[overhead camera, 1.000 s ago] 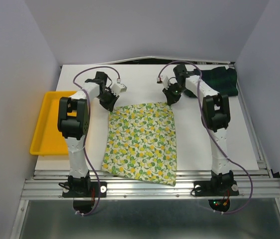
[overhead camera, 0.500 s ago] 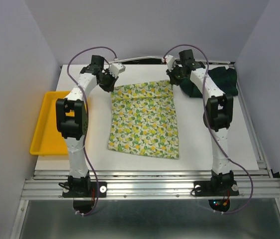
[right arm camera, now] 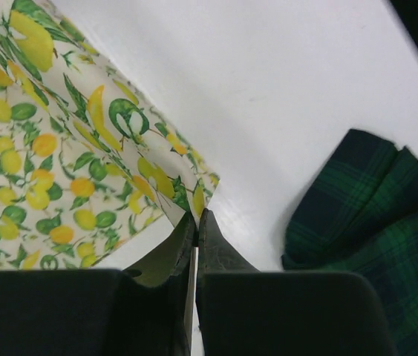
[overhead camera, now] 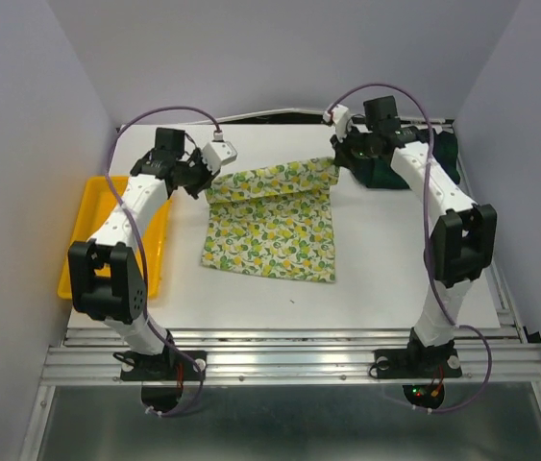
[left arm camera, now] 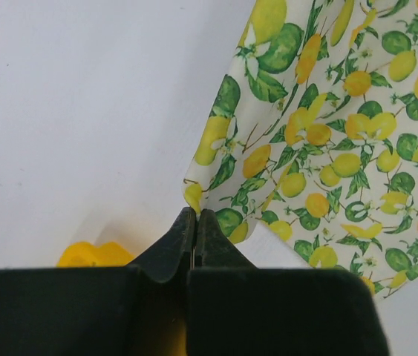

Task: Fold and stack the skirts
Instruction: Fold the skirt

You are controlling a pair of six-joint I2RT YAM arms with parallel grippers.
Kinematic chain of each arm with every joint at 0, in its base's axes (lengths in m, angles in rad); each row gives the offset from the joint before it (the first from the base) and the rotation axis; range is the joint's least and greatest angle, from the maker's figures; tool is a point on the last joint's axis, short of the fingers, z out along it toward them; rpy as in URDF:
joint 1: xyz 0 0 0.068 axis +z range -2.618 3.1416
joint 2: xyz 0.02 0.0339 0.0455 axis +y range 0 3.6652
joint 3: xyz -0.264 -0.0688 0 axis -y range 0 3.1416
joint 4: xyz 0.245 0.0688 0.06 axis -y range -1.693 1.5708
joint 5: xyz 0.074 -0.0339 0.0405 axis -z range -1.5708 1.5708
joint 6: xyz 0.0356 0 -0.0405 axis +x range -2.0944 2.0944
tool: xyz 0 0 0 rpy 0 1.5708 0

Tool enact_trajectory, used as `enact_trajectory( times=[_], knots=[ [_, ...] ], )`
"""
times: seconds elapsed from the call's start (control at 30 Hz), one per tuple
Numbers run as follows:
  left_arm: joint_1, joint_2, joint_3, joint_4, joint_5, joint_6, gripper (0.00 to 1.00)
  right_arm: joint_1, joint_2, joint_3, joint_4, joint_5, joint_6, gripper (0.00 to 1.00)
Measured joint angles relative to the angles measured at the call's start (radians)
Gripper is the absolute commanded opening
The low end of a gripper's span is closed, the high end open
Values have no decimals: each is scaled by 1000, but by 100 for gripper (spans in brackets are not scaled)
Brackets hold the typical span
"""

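The skirt's near part is lying flat, so I will move my left gripper back and down to lay the skirt's far corner by the yellow tray (left arm camera: 379, 294) and let go there.
The lemon-print skirt (overhead camera: 272, 221) is lifted at its far edge and drapes toward me, its near part flat on the white table. My left gripper (overhead camera: 209, 174) is shut on the skirt's far left corner (left arm camera: 194, 194). My right gripper (overhead camera: 338, 159) is shut on the far right corner (right arm camera: 203, 194). In both wrist views the jaws pinch a tip of the printed cloth. The plaid skirt (overhead camera: 414, 154) lies crumpled at the back right, just beyond the right gripper, and shows dark green and navy in the right wrist view (right arm camera: 372, 222).
A yellow tray (overhead camera: 92, 240) sits at the table's left edge, under the left arm. Grey walls close in on three sides. The metal rail with both arm bases (overhead camera: 289, 360) runs along the near edge.
Both grippers closed on the lemon skirt's far corners and lifted them up. The skirt's near edge slid away from the table's front. Both arms rose higher.
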Motion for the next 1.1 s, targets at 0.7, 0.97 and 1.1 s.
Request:
enact_trajectory(
  times=[0.7, 0.97, 1.1],
  knots=[
    [-77, -221, -542, 185, -81, 158, 0, 98, -133, -538, 98, -9, 115, 1],
    [-76, -356, -522, 179, -112, 148, 0, 107, -199, -471, 82, -1, 139, 1],
    [-76, -397, -508, 151, -117, 157, 0, 126, -265, -472, 60, 3, 153, 1]
  ],
)
